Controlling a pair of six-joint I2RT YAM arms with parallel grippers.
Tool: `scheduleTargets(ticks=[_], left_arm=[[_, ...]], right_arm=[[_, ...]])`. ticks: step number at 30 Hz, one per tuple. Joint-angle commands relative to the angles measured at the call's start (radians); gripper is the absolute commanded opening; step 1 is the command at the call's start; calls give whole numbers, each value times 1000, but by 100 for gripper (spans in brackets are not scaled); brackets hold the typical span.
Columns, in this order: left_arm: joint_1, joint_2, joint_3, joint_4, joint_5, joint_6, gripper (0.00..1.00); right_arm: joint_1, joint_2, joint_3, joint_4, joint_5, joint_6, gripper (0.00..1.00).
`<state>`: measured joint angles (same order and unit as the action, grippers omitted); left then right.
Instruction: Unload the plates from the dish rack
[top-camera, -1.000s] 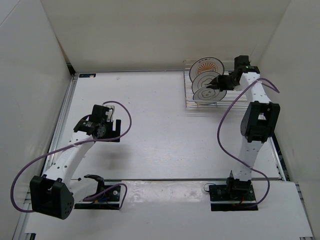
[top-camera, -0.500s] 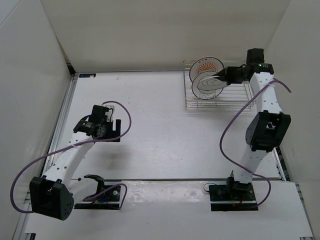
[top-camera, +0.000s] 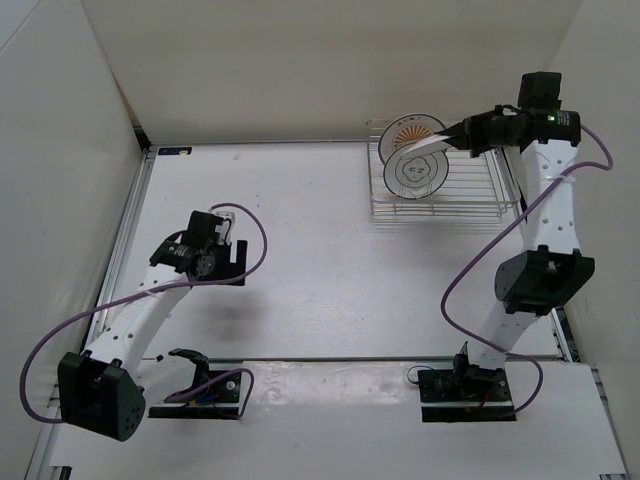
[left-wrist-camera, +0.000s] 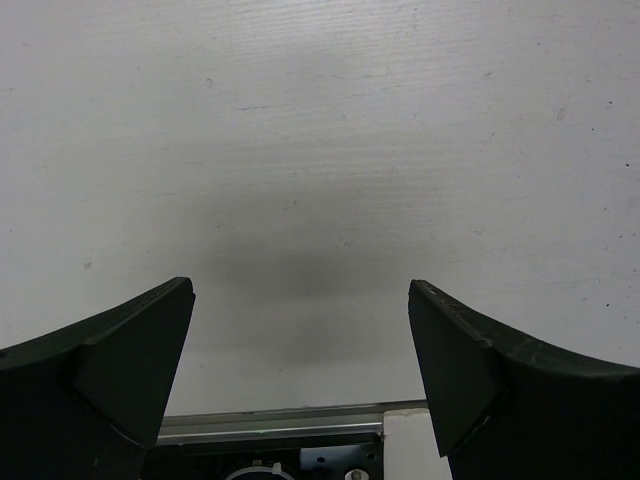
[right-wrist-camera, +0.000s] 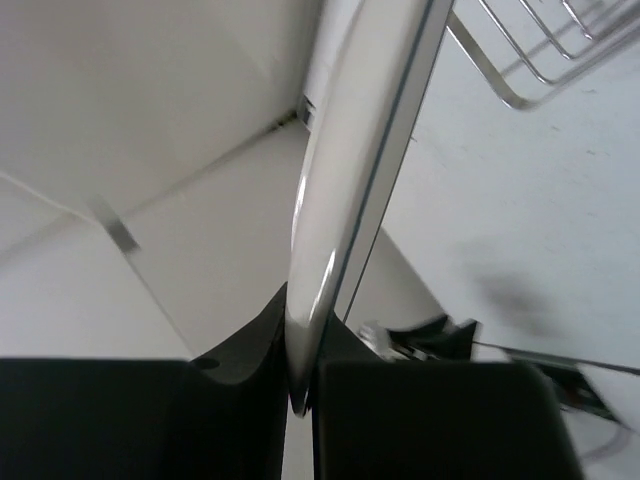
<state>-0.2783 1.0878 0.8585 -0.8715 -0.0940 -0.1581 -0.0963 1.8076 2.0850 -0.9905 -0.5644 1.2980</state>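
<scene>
The near part of the table (top-camera: 424, 288) is bare, so my right gripper will next move back from the rack and down, and turn the edge-on plate flat there.
The silvery wire dish rack (top-camera: 470, 195) stands at the back right of the table. In it stand two plates upright: one with an orange sunburst (top-camera: 410, 128) and, in front of it, one with black rings (top-camera: 414, 174). A third plate (top-camera: 428, 149) hangs edge-on above them, with my right gripper (top-camera: 462, 134) shut on its rim. In the right wrist view that plate's white rim (right-wrist-camera: 345, 170) runs up from between the shut gripper (right-wrist-camera: 303, 385). My left gripper (top-camera: 220, 262) hovers open over bare table at the left, with nothing inside the gripper (left-wrist-camera: 300, 340).
White walls enclose the table on the left, back and right; the rack sits close to the back right corner. A corner of the rack's wire (right-wrist-camera: 520, 70) shows in the right wrist view. A metal rail (left-wrist-camera: 270, 422) lies below the left gripper.
The right arm has risen and swung back toward the right wall, drawing the front ringed plate up out of the rack until it hangs edge-on. The left arm has barely moved.
</scene>
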Motion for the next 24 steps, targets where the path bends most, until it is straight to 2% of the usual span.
scheduleTargets(ticks=[1,3,4,5,7,11,18,24], left_arm=[[-22,-32,-6,2,-3,-3,100],[-41,-34,-10,0,-21,-3,100],[-47,-35,-13,-3,-26,-3,100],[-56,-37,-13,-7,-29,2,100],[-74,-40,-24,-7,-46,6,100],[-104,-43,-38,-1,-52,2,100],[-147,-46,-52,2,-65,-1,100],[-177,-61,-67,3,-107,3,100]], right_arm=[[1,-73,99,-260,-89,-283,0],[1,-74,116,-394,-100,-369,0],[3,-71,119,-487,-91,-499,0],[6,-68,124,-578,-78,-540,0],[18,-71,77,-663,-34,-637,0],[41,-183,-80,-665,65,-742,0],[93,-296,-374,-665,236,-799,0],[125,-294,-583,-660,380,-865,0]])
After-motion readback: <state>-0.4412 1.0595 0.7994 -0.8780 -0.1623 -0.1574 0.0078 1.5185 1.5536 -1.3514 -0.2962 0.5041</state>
